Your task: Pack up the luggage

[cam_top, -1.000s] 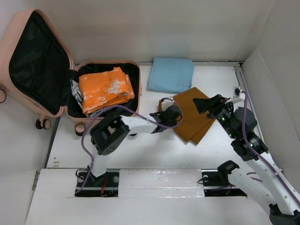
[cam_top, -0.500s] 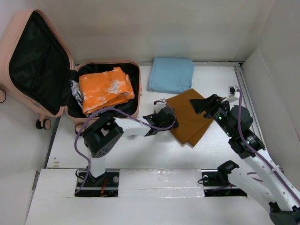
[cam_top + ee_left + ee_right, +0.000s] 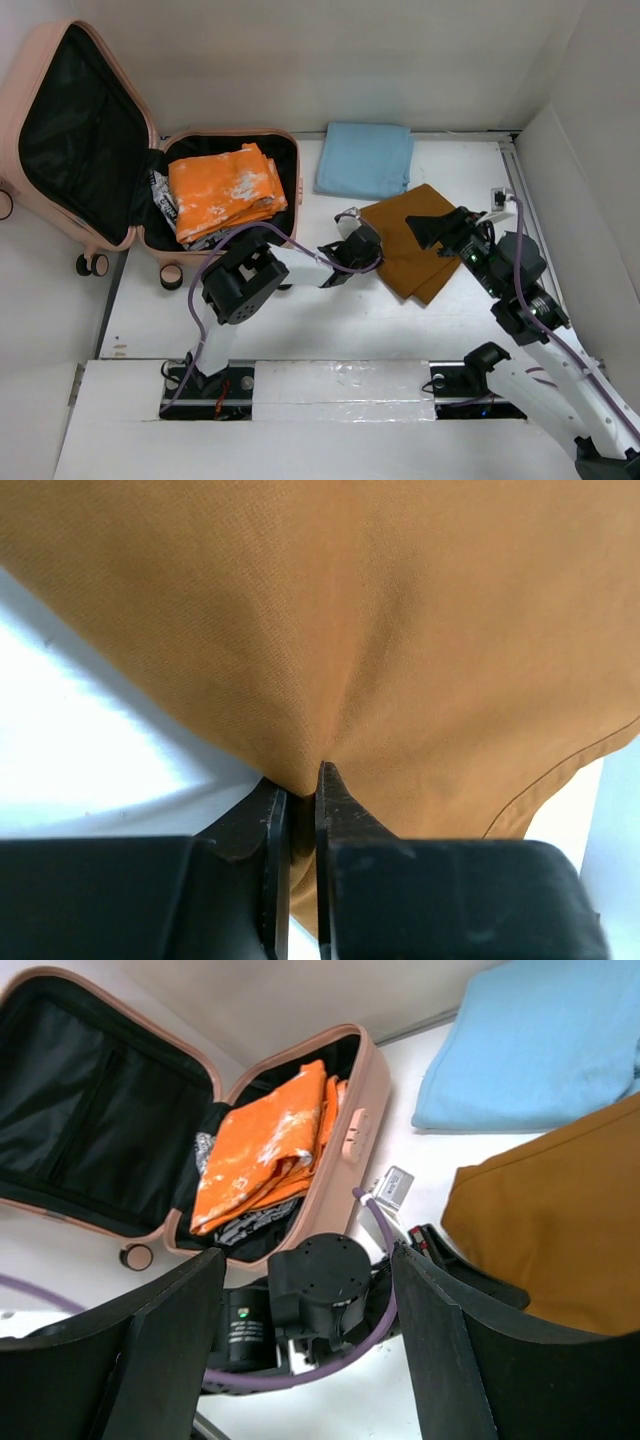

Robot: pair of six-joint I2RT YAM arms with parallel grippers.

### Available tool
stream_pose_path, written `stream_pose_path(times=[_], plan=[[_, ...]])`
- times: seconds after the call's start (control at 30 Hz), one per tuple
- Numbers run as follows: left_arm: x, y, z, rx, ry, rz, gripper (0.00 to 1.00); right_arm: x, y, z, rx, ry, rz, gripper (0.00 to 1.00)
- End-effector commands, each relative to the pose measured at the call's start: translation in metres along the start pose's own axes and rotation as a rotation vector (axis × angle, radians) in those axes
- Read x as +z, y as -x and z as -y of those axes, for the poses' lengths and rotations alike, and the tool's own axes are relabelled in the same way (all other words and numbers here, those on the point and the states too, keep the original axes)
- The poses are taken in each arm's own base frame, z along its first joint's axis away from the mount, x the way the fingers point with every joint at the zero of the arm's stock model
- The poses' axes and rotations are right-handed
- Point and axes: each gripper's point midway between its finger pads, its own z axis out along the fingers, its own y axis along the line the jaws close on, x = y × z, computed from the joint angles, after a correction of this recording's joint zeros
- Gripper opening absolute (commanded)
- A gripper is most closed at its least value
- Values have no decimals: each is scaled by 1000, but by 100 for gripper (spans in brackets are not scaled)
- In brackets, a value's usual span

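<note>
The open luggage's orange cloth is to the left of my left gripper in the top view. Next I need to lift the edge of the brown cloth, carry it over there and let it go.
The salmon-pink luggage [image 3: 60, 60] lies open at the left with its lid up, holding a folded orange cloth [image 3: 225, 188] over a black-and-white one; it also shows in the right wrist view [image 3: 362, 1090]. A folded brown cloth [image 3: 415, 245] lies mid-table and fills the left wrist view [image 3: 380, 630]. My left gripper [image 3: 366, 240] [image 3: 302, 780] is shut on the brown cloth's left edge. My right gripper [image 3: 440, 228] [image 3: 310, 1360] is open and empty, above the cloth's right part. A folded light blue cloth [image 3: 365, 158] lies at the back.
White walls close the table at the back and right. The right arm's small wrist camera is near the right wall. The left arm's purple cable [image 3: 385, 1250] loops beside the suitcase.
My left gripper pulled the brown cloth's edge left, then moved back right with it. The right gripper shifted slightly and stays open.
</note>
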Motion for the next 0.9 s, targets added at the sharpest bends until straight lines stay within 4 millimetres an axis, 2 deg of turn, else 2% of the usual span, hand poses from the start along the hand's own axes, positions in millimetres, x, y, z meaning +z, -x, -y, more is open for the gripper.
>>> stream_pose_path(times=[0.0,0.07,0.1,0.13,0.2,0.27,0.3,0.37,0.4,0.47,0.5,0.53,0.57,0.6,0.63,0.67,0.7,0.73,0.77,0.8,0.83,0.87], plan=[[10,1,-69,63,163,-5,0,-9,5,-20,5,86,11,73],[4,19,-65,68,138,34,0,-12,8,-22,5,95,21,73],[-1,24,-70,91,140,40,0,-14,10,-24,-4,100,28,73],[-9,38,-57,97,107,65,0,-14,10,-24,-4,100,28,73],[-20,47,-49,147,82,79,0,-14,9,-25,-5,107,22,73],[-40,68,-23,227,30,113,0,-14,9,-25,-5,107,22,73],[-47,72,-20,269,39,108,0,-14,9,-24,-14,107,23,73],[-69,95,8,366,-1,143,0,-12,9,-24,-14,107,23,73],[-77,99,8,410,16,131,0,-12,10,-26,-14,113,30,73],[-95,124,21,446,12,161,0,-12,12,-27,-14,119,37,73],[-110,144,27,457,6,195,0,-9,10,-26,-14,112,29,73],[-120,153,19,507,41,185,0,-9,10,-25,-23,112,29,73],[-133,174,28,518,42,226,0,-9,13,-26,-22,112,45,73],[-148,203,26,518,61,269,0,-6,13,-26,-22,111,44,73],[-158,216,16,560,112,264,0,-6,14,-24,-22,104,50,73],[-171,243,23,558,130,324,0,-3,16,-26,-22,109,57,73],[-181,262,20,559,151,354,0,-3,16,-26,-22,109,57,73],[-188,295,0,526,200,388,0,-3,18,-28,-22,116,66,73],[-191,309,-14,514,232,383,0,0,15,-26,-22,109,56,73],[-195,326,-19,514,238,394,0,0,15,-26,-22,108,56,73],[-199,352,-51,476,313,417,0,0,14,-27,-22,117,49,73],[-206,369,-63,449,334,442,0,0,10,-24,-23,111,42,73]])
